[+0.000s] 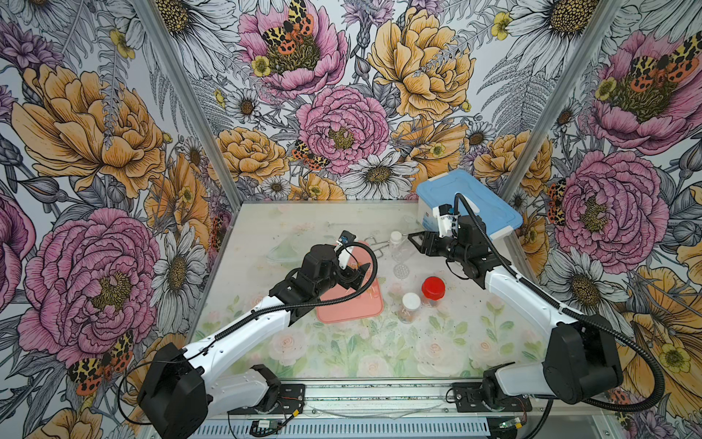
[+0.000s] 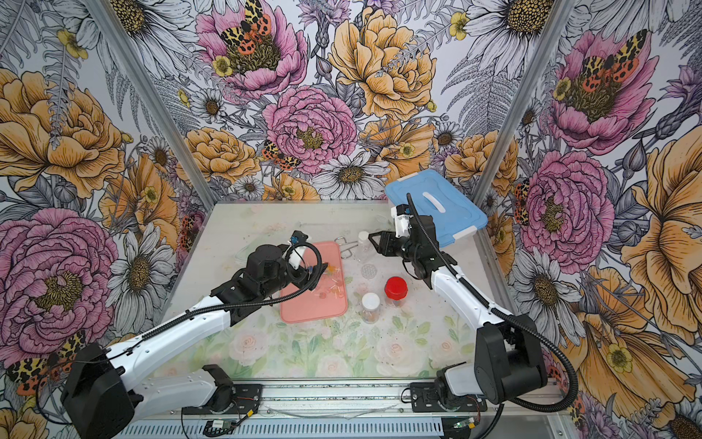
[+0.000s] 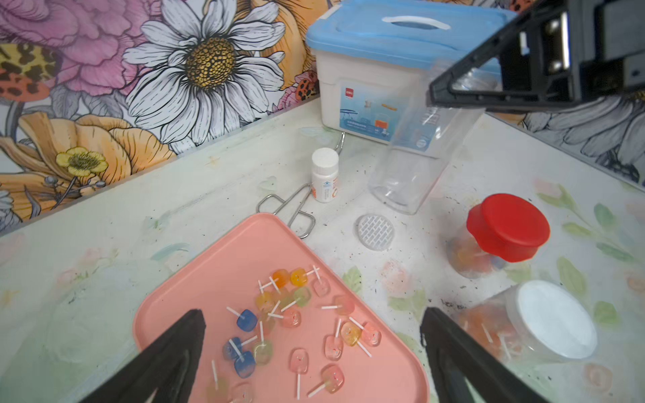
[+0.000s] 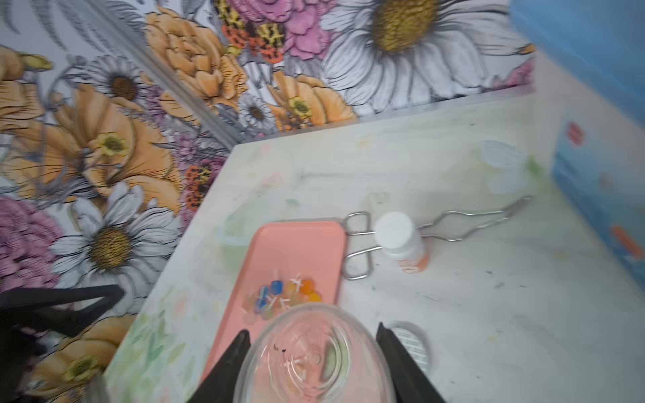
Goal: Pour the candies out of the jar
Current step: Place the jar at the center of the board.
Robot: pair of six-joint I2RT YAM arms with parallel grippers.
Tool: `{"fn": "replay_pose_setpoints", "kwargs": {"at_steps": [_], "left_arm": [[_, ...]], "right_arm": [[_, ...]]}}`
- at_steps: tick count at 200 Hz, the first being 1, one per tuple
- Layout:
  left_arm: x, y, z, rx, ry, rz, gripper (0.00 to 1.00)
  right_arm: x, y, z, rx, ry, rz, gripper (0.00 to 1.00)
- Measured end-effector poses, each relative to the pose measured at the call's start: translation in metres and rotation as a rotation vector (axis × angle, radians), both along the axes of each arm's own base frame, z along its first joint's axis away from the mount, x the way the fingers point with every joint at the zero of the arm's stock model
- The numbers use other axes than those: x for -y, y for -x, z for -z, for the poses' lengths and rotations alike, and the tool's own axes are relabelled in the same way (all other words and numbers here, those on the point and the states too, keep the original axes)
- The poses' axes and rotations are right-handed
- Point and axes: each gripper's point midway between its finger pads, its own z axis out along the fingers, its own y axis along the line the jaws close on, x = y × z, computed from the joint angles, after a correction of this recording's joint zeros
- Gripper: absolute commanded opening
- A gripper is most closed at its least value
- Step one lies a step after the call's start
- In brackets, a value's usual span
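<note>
I should lower and tilt my right gripper to set the jar straight on the bare tabletop between the patterned lid and the box, because the jar is empty.
The candies (image 3: 296, 324) lie scattered on a pink tray (image 3: 223, 265), tiny lollipops with orange, blue, pink and yellow heads; they also show in a top view (image 2: 332, 287). My left gripper (image 3: 311, 310) hovers open well above them with nothing between its fingers, over the tray (image 1: 349, 308) in a top view. My right gripper (image 4: 313, 329) is shut on the jar (image 4: 314, 356), clear and empty. It holds the jar (image 3: 415, 164) tilted above the table to the right of the tray, in front of the box.
A red-lidded jar (image 1: 433, 287) and a white-lidded jar (image 1: 411, 302), both holding candies, stand right of the tray. A round patterned lid (image 1: 401, 270), a small white bottle (image 1: 395, 236) and metal tongs (image 1: 376, 243) lie nearby. A blue-lidded box (image 1: 467, 201) fills the back right corner.
</note>
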Motion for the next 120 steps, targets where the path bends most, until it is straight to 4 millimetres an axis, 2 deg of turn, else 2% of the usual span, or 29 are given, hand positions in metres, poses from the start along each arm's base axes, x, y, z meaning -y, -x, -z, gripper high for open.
{"fn": "replay_pose_setpoints", "kwargs": {"at_steps": [29, 60, 89, 103, 120], "left_arm": [[-0.028, -0.012, 0.004, -0.024, 0.088, -0.136, 0.99], [-0.031, -0.013, 0.008, -0.034, 0.138, -0.171, 0.99], [-0.030, -0.015, 0.004, -0.028, 0.164, -0.178, 0.99], [-0.028, -0.015, 0.004, -0.026, 0.166, -0.175, 0.99], [-0.025, -0.015, 0.004, -0.026, 0.165, -0.169, 0.99]], "right_arm": [[0.042, -0.009, 0.028, 0.001, 0.213, 0.174, 0.43], [0.072, -0.017, 0.037, 0.027, 0.386, 0.276, 0.43], [0.080, -0.022, 0.065, -0.011, 0.504, 0.288, 0.43], [0.079, -0.024, 0.079, -0.030, 0.546, 0.276, 0.43], [0.072, -0.027, 0.087, -0.022, 0.571, 0.261, 0.44]]}}
